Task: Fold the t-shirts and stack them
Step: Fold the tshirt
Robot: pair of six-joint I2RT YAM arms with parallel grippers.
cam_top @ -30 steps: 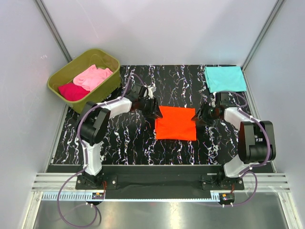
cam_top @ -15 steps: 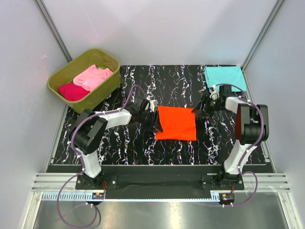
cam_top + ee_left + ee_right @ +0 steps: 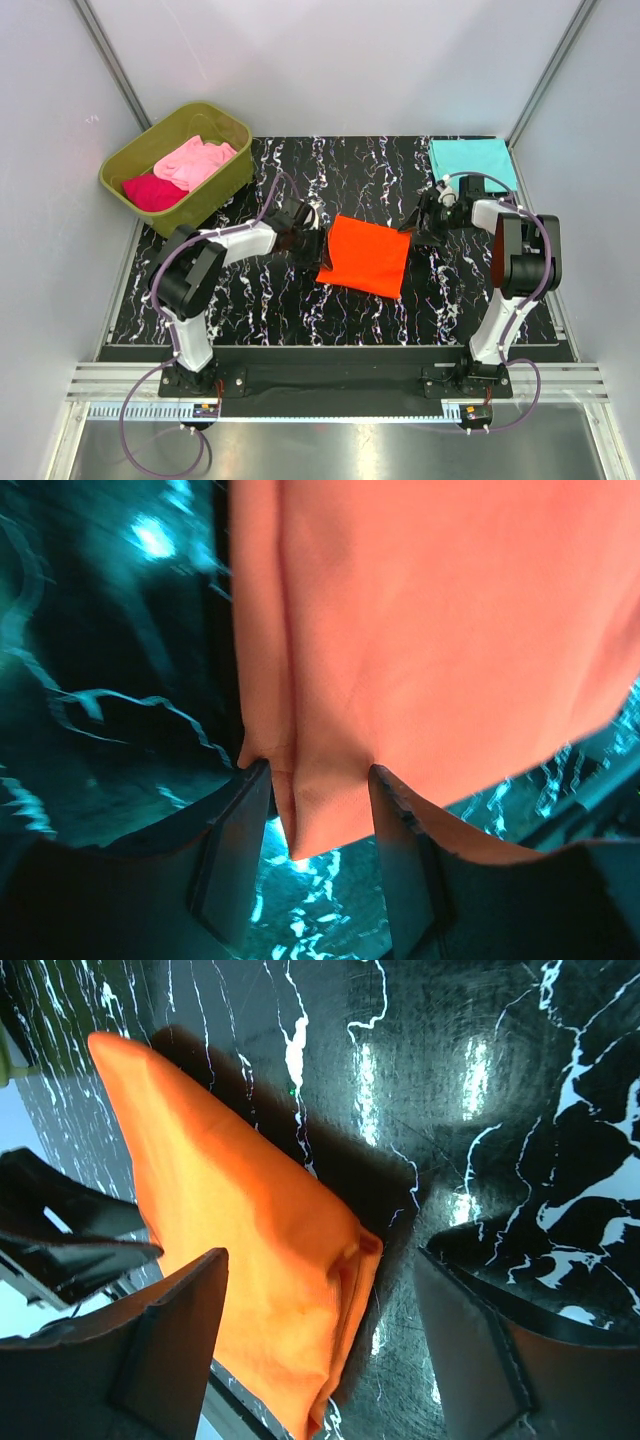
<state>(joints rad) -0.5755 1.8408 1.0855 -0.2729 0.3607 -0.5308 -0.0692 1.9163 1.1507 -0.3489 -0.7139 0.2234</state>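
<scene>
My right gripper moves downward and slightly back onto the orange t-shirt's corner nearest the teal t-shirt next, because its open fingers already stand astride that corner.
The folded orange t-shirt lies skewed in the middle of the table. My left gripper is part open at its left edge; in the left wrist view a fold of the orange t-shirt lies loose between that gripper's fingers. My right gripper stands open just off the shirt's right corner. In the right wrist view the gripper straddles the corner of the orange t-shirt without touching it. A folded teal t-shirt lies at the back right. The pink and magenta t-shirts lie crumpled in the tub.
The olive-green tub stands at the back left corner, on the black marbled table top. Grey walls close in on both sides. The left gripper shows at the left edge of the right wrist view.
My right gripper has opened and let go of the orange shirt's right edge, drawing back toward the teal shirt. The shirt has turned askew.
</scene>
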